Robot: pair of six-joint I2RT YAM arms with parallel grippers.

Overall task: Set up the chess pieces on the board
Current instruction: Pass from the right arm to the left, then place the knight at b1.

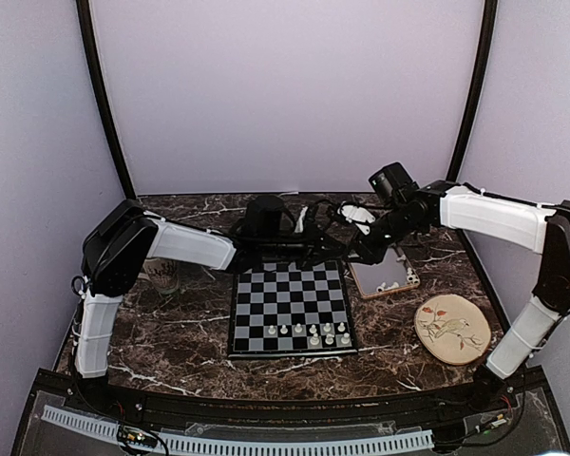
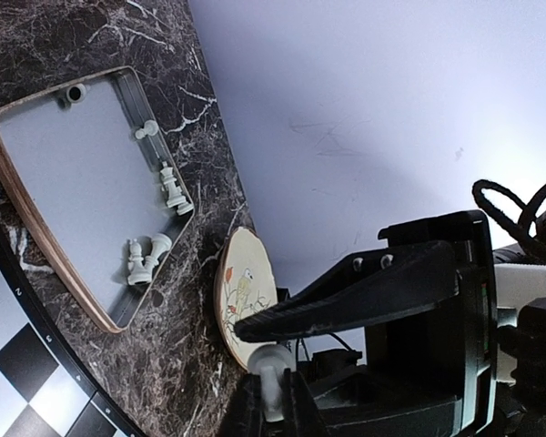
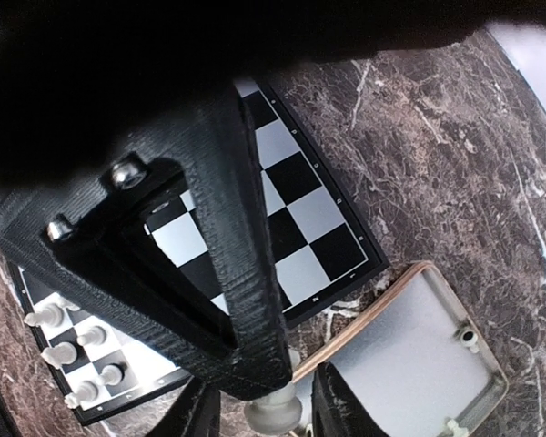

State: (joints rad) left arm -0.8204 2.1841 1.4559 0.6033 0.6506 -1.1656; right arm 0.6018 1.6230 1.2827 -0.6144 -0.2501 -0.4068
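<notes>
My left gripper will move back and down to the near row's empty end (image 1: 255, 346), below it and toward my base, and release the piece.
The board (image 1: 266, 296) lies mid-table, with several white chess pieces (image 1: 309, 332) on its near rows. Both grippers meet in the air above the gap between the board's far right corner and the grey tray (image 1: 385, 277). My left gripper (image 2: 271, 411) is shut on a white chess piece (image 2: 275, 364). My right gripper (image 3: 271, 414) is open, with its fingers apart on either side of that same piece (image 3: 273, 421). One right finger (image 2: 346, 305) lies just beside the piece. More pieces (image 2: 173, 191) lie in the tray (image 2: 73, 182).
A round cream plate (image 1: 451, 328) with a bird drawing lies right of the board and shows in the left wrist view (image 2: 241, 291). A cup-like object (image 1: 161, 275) stands behind the left arm. The tray (image 3: 409, 355) sits close to the board's rim (image 3: 346, 278).
</notes>
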